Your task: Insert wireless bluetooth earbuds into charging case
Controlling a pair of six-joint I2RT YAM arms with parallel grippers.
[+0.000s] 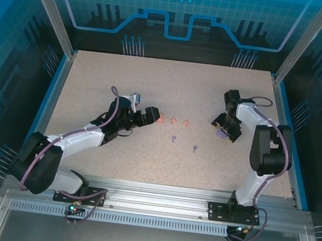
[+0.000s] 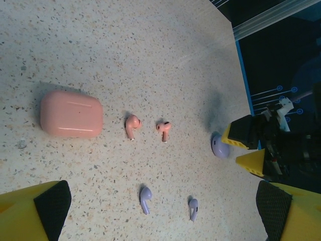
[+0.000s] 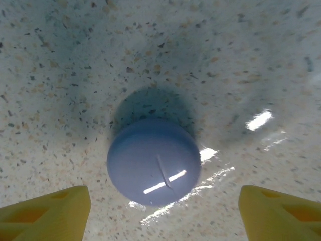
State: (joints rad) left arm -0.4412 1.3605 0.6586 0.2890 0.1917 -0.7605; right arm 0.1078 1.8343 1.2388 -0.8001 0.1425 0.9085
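Observation:
My right gripper will next lower around the round sides of the purple case [image 1: 221,134] [image 3: 153,161], which lies below with a gap toward each open finger, and close on them.
A closed coral-pink charging case [image 2: 71,114] lies on the speckled table, just off my left gripper's [image 1: 148,118] tips. To its right lie two coral earbuds [image 2: 132,125] [image 2: 164,129], and nearer the camera two purple earbuds [image 2: 145,199] [image 2: 193,208]. My left gripper [image 2: 163,218] is open wide and holds nothing. A closed round purple case [image 3: 153,161] sits on the table between the open fingers [image 3: 45,213] of my right gripper [image 1: 223,130], with a gap on each side. In the left wrist view the purple case [image 2: 219,145] rests beside the right gripper's yellow tips.
The table's blue right edge [image 1: 290,142] runs close behind the right arm. Bare tabletop stretches toward the back [image 1: 172,80] and along the front near the arm bases [image 1: 161,167].

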